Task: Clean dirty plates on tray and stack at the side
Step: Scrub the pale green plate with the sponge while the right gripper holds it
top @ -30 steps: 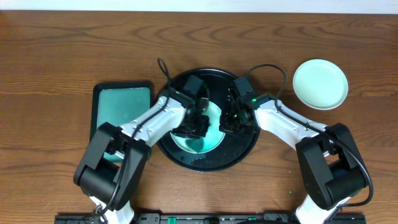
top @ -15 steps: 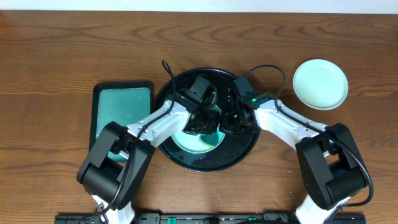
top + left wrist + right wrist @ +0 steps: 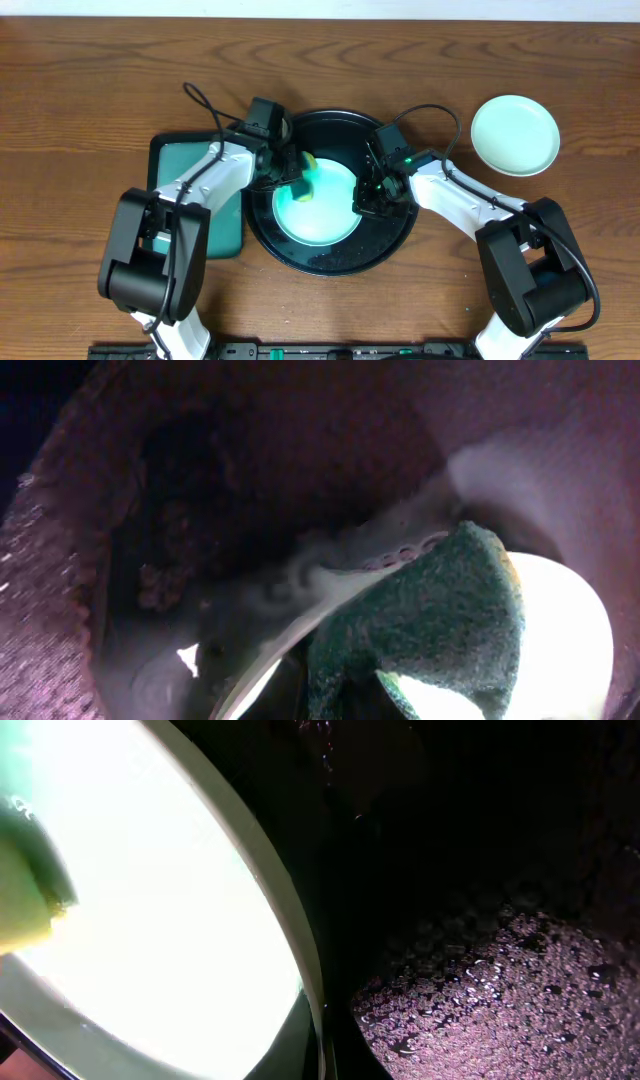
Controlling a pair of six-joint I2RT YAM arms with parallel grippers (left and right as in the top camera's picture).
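Observation:
I should next use my left gripper to lift the sponge (image 3: pixel 306 184) off the plate and then lower it onto the middle of the rectangular dark green tray, because that part is bare.
The round black tray (image 3: pixel 385 240) sits mid-table, wet in the right wrist view (image 3: pixel 500 990). A mint plate lies in it. My left gripper (image 3: pixel 294 174) is shut on a yellow-green sponge (image 3: pixel 306 184) at the plate's upper left edge. The sponge's dark scrub face shows in the lower middle of the left wrist view (image 3: pixel 430 620). My right gripper (image 3: pixel 366 200) is shut on the plate's right rim (image 3: pixel 300 950). A clean mint plate (image 3: pixel 515 135) lies on the table to the right. No white plate shows.
A rectangular dark green tray (image 3: pixel 195 175) lies left of the black tray, partly under my left arm. Bare wooden table (image 3: pixel 100 80) surrounds both trays. A black cable (image 3: pixel 200 100) loops above the left wrist.
My left gripper has moved with the sponge from the plate's middle up and left to its edge, uncovering most of the plate. My right gripper has stayed on the rim.

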